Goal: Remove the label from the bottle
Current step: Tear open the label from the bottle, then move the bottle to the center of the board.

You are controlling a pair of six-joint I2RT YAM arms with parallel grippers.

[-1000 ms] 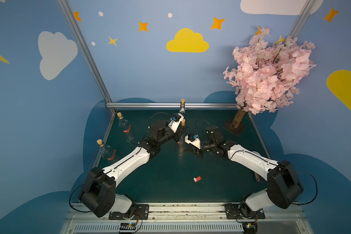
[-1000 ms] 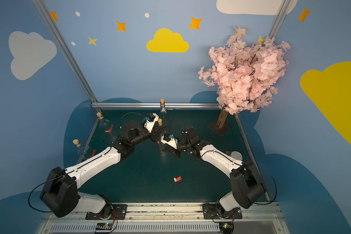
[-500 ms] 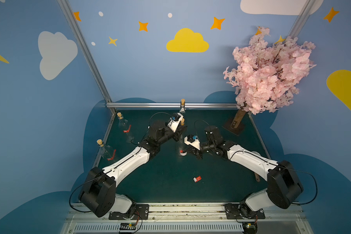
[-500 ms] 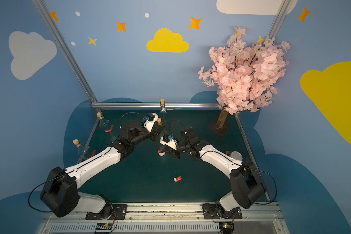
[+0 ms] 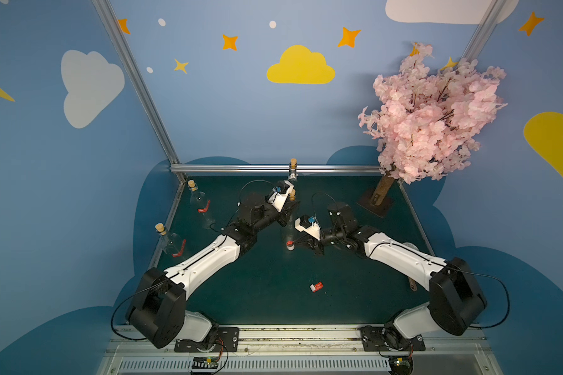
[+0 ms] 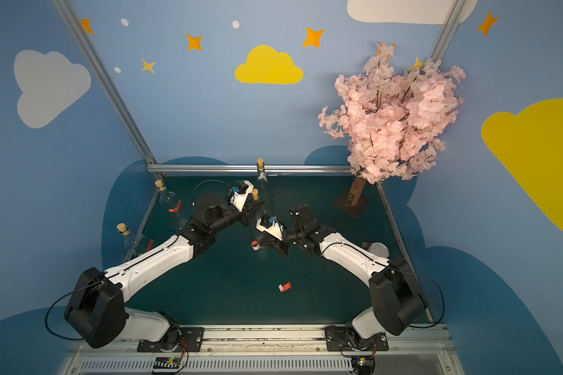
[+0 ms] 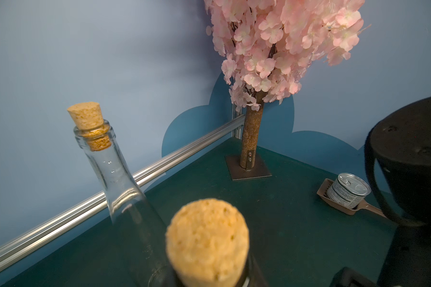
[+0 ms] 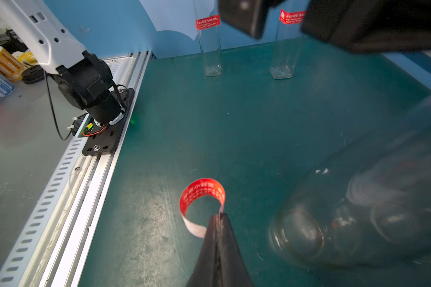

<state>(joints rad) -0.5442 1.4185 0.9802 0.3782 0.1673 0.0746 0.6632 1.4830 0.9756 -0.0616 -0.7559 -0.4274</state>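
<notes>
Next, my left gripper carries the bottle outward, since the red label is already off its glass. It then releases the bottle on the tabletop (image 7: 93,267) beside the bare bottle.
A clear glass bottle (image 5: 286,227) with a cork (image 5: 292,194) stands mid-table. My left gripper (image 5: 291,207) is shut on its neck just under the cork (image 7: 207,241), which fills the lower part of the left wrist view. The red label (image 8: 202,191) is off the glass and curls in a loop with its white back showing. My right gripper (image 8: 219,216) is shut on one end of it, low over the mat beside the bottle's base (image 8: 358,211). In both top views the label (image 5: 290,244) (image 6: 255,245) hangs at the right gripper's (image 6: 263,244) tips.
Two corked bottles with red labels (image 5: 202,207) (image 5: 173,242) stand along the left edge, and a bare one (image 5: 292,172) by the back rail. A loose label (image 5: 316,287) lies on the mat near the front. A pink tree (image 5: 429,113) fills the back right; a can (image 7: 347,193) sits at the right edge.
My right gripper has hardly moved from the bottle's side, and the red label it still holds now curls from its tips. The left arm has not moved.
</notes>
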